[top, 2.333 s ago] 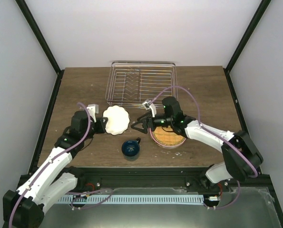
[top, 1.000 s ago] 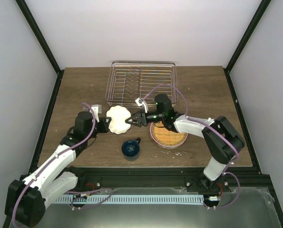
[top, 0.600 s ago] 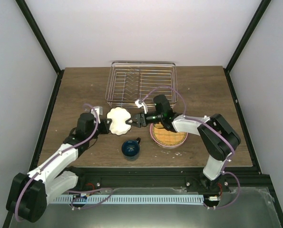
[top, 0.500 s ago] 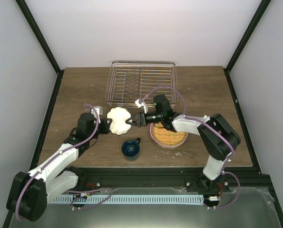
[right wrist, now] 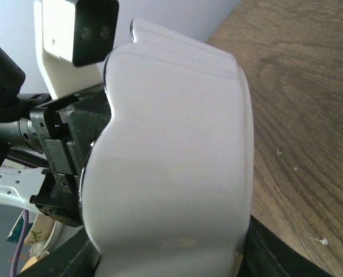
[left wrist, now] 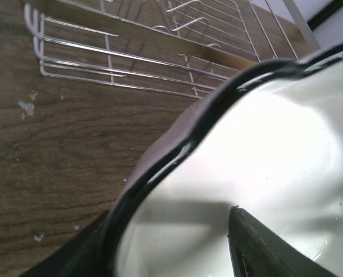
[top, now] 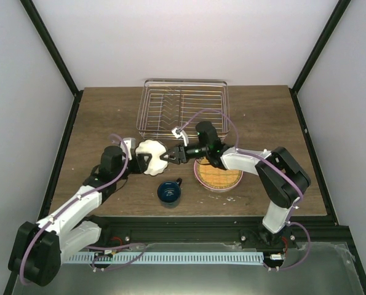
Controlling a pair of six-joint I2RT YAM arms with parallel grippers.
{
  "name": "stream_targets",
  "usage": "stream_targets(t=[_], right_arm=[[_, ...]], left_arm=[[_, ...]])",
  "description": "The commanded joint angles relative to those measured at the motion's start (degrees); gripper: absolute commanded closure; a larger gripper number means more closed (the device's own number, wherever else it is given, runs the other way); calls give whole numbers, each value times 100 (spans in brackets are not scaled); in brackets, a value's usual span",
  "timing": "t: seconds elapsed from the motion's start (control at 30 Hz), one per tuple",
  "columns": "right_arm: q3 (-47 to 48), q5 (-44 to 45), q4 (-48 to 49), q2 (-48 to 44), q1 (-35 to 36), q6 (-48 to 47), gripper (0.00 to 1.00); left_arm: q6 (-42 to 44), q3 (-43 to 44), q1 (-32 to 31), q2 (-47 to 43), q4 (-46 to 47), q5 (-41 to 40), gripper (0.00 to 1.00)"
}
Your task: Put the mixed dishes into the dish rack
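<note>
The dish rack (top: 184, 110) stands empty, so the robot's right gripper should next swing outward past the dish rack's near edge, lower the bowl onto the dish rack's far wires and let it go.
The small white scalloped bowl (top: 151, 150) hangs tilted between both grippers, in front of the dish rack (top: 184, 110). My right gripper (top: 166, 157) is shut on its right side; the bowl's outer wall (right wrist: 171, 144) fills that wrist view, with a dark finger (right wrist: 272, 249) beside it. My left gripper (top: 144, 164) stands open around the left rim. In its view the bowl's inside (left wrist: 275, 144) lies between the spread fingers (left wrist: 257, 242), with a gap to the rim. The dark blue mug (top: 168, 192) stands nearer me. A yellow-orange plate (top: 218, 174) lies on a pink plate (top: 202, 181).
The rack's near wire edge (left wrist: 131, 57) lies just beyond the bowl on the brown wooden table (top: 103, 117). The left wrist's white camera housing (right wrist: 82, 29) sits close behind the bowl. Black frame posts border the table's left and right sides.
My left gripper has opened and let go of the bowl's rim. The right gripper has come in from the right and now holds the bowl, which has tipped up a little.
</note>
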Motion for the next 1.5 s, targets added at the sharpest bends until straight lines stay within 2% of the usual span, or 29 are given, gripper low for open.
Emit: stream_targets(t=[0.0,0.33,0.5,0.7,0.87,1.0,1.33,1.47], right_arm=[[401,-150,277,-41,112,-232,70],[478,322,-204,-158,112,-581,71],[832,696,-1119,-157,111,-1091,72],[1351,1305,-2030,-292,112,-1660,72],[1804,2370,-2636,-602,112,-2134,75],[2046,3541,-2805,-906,96,-2460,77],[2817,4927,-3161,-992,-143,-2982,78],[3057,5640,-3183,-719,-379,-3283,77]], left_arm=[[143,81,-33,-224,41,192,42],[453,241,-32,-736,-914,-593,23],[651,519,-28,-1045,-1819,-1404,23],[332,846,-24,-1333,-2331,-1893,23],[241,1070,-23,-1313,-2700,-2205,24],[269,1144,-24,-1208,-2907,-2342,25],[302,1106,-24,-1188,-2847,-2266,25],[327,1091,-24,-1163,-2848,-2260,25]])
